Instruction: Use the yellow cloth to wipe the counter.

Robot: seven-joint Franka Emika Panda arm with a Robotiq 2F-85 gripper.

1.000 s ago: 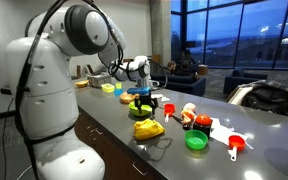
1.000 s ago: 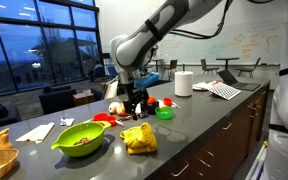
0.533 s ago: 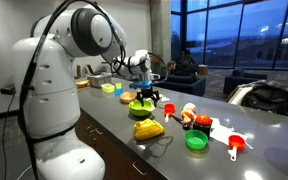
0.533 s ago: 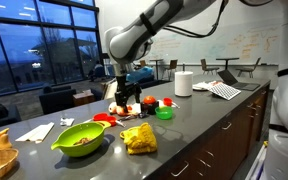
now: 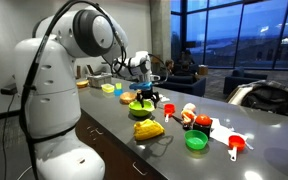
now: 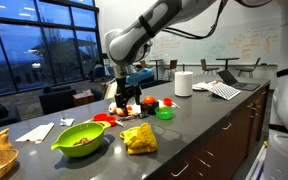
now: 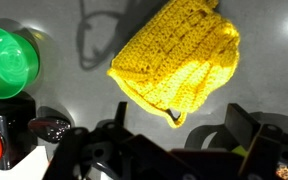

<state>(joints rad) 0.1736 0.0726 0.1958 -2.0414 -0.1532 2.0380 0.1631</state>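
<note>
My gripper's fingers are open, above the cloth and apart from it, so my gripper will move almost straight down onto the yellow cloth's far side [image 6: 134, 133] [image 7: 183, 97], away from my base, and close.
The yellow cloth [image 5: 148, 128] lies crumpled on the dark counter [image 5: 114, 135] near its front edge; it also shows in an exterior view [image 6: 138, 138]. In the wrist view the knitted cloth [image 7: 179, 55] fills the upper middle. My gripper [image 5: 144, 99] hangs above the counter, behind the cloth and apart from it, as an exterior view [image 6: 127, 103] also shows. In the wrist view its two fingers [image 7: 179, 135] stand wide apart with nothing between them.
A green bowl [image 6: 79, 138] with food sits beside the cloth. A green cup [image 5: 196, 141] [image 7: 6, 62], red measuring cups [image 5: 234, 147] and small toys lie nearby. A paper towel roll [image 6: 184, 83] and papers [image 6: 224, 90] stand farther along the counter.
The gripper shifted slightly sideways over the counter between one second ago and half a second ago. Since then the gripper has moved down slightly. The cloth has stayed in place.
</note>
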